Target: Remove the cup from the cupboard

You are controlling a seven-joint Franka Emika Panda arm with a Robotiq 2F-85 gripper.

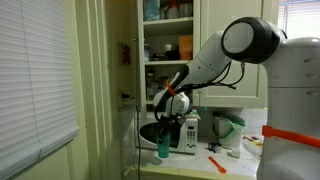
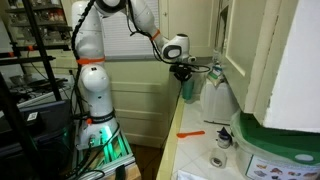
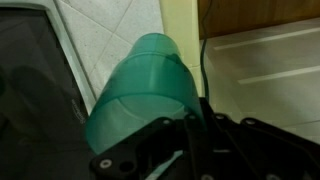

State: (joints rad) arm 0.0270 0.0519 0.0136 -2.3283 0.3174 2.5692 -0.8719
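Note:
My gripper turns and lowers the cup away from the counter's pale edge next, onto the bare tiles by the microwave. The cup's base hangs beside that edge.
The teal-green cup (image 3: 140,85) fills the middle of the wrist view, and my gripper (image 3: 185,128) is shut on its rim wall, one finger inside and one outside. In both exterior views the cup (image 1: 162,147) (image 2: 186,88) hangs upright under the gripper (image 1: 164,126) (image 2: 183,73), outside the cupboard (image 1: 165,40) and just above the counter's edge. It is in front of the white microwave (image 1: 183,131). I cannot tell whether its base touches the counter. The cream cupboard stands open above, its shelves full of jars.
The open cupboard door (image 1: 108,80) stands close beside the arm. A green-and-white bin (image 1: 228,128) sits past the microwave. An orange tool (image 1: 216,163) (image 2: 190,133) and small items lie on the counter (image 2: 200,150). Window blinds (image 1: 30,80) lie to the side.

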